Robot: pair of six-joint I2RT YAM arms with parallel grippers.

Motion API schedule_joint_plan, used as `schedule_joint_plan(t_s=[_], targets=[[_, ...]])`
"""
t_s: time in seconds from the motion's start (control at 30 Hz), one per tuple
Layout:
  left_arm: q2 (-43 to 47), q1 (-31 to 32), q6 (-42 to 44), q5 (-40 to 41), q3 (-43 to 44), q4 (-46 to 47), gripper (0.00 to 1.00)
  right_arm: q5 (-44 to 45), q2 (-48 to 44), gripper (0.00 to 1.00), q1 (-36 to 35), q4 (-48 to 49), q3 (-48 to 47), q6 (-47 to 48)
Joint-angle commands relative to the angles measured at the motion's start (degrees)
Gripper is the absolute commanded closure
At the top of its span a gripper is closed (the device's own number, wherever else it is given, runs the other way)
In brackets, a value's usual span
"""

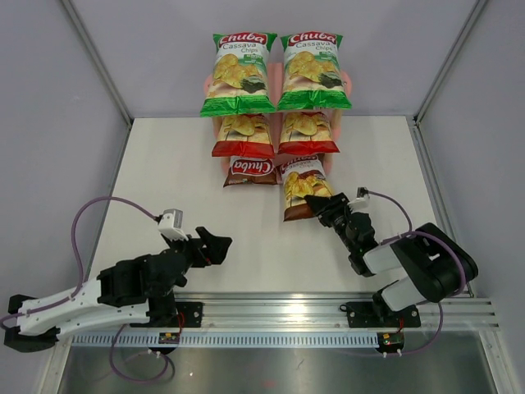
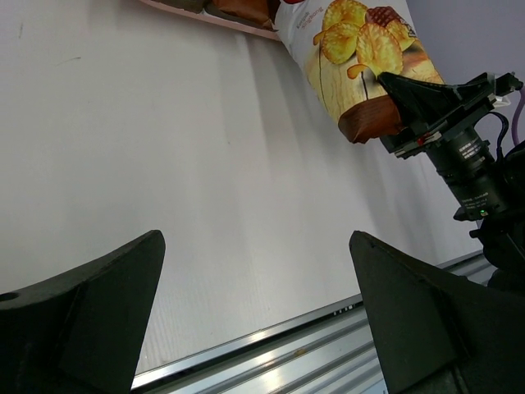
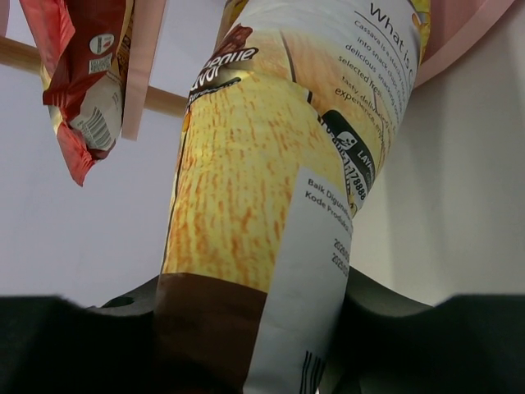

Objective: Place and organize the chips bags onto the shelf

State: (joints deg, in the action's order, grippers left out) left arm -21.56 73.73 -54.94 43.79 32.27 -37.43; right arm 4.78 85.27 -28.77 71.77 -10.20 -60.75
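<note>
The brown bag still juts out before the shelf [image 1: 348, 82], so it goes outward to the bottom level [image 1: 326, 163] beside the other brown bag next, and my right gripper releases it.
The pink shelf [image 1: 348, 82] stands at the table's far side. Two green chips bags [image 1: 239, 74] [image 1: 313, 71] fill its top tier and two red ones [image 1: 244, 135] [image 1: 308, 133] the middle tier. One dark brown bag [image 1: 251, 171] lies on the left of the bottom tier. My right gripper [image 1: 326, 205] is shut on the lower end of the other brown bag [image 1: 302, 189], which is tilted with its top end at the bottom tier's right side. In the right wrist view this bag [image 3: 262, 189] rises from between the fingers. My left gripper [image 1: 215, 246] is open over bare table.
A metal rail [image 1: 279, 308] runs along the near table edge by the arm bases. Grey walls close in the left, right and far sides. In the left wrist view, white table surface [image 2: 164, 148] lies between my left gripper [image 2: 258, 271] and the shelf's pink bottom board [image 2: 221, 20].
</note>
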Motion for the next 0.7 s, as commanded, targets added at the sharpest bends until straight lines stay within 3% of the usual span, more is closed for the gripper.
schedule_joint_plan(t_s=[0.0,0.13,0.33,0.67], targets=[[1.87,-0.17,-0.26,1.74,0.69,-1.15,0.01,-1.08,0.86,0.73,2.40,11.91,-3.33,1.87],[3.10,-0.17,-0.52,2.26,0.86,-2.64,0.01,-8.34,3.48,0.73,5.92,7.25,-7.55,1.78],[6.17,-0.17,-1.14,3.75,1.39,-5.72,0.01,-15.75,9.11,0.72,9.09,11.97,-10.02,-1.91],[7.67,-0.17,-1.75,3.59,2.01,-8.01,0.01,-13.39,18.87,0.73,10.40,17.44,-11.16,-3.68]])
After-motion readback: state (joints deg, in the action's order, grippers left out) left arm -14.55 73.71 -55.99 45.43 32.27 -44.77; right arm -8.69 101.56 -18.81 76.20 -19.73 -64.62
